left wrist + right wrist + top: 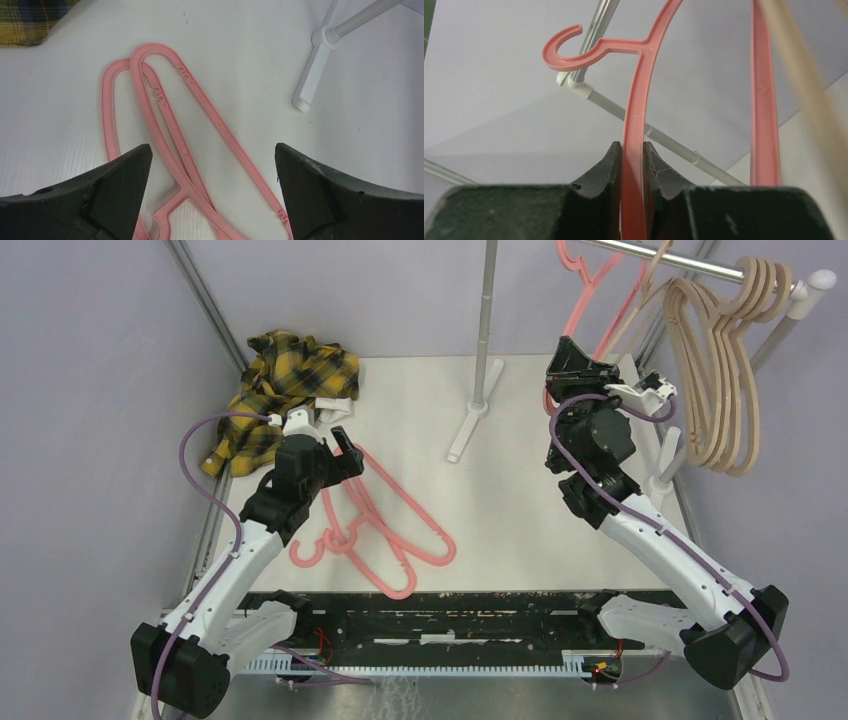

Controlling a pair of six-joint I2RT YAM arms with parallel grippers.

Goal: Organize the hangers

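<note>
Next, my right gripper moves slightly outward and opens off the hanger's side, as the third pink hanger's hook already curls beside the bar (594, 243) (591, 42).
Two pink hangers (385, 530) lie overlapping on the white table, also seen in the left wrist view (165, 115). My left gripper (345, 445) hovers over them, open and empty (212, 165), with a jaw on each side of them. My right gripper (580, 355) is raised at the back right and shut (633, 150) on the side of a third pink hanger (634, 100), held up with its hook (569, 55) near the rail (700, 265). I cannot tell whether the hook is on the rail. Several beige hangers (720, 380) hang from that rail.
A yellow plaid shirt (280, 390) lies crumpled at the back left, and shows in the left wrist view (30, 20). The rack's upright post (487, 310) and white foot (468, 425) stand mid-table; the foot shows in the left wrist view (312, 70). Grey walls enclose the table.
</note>
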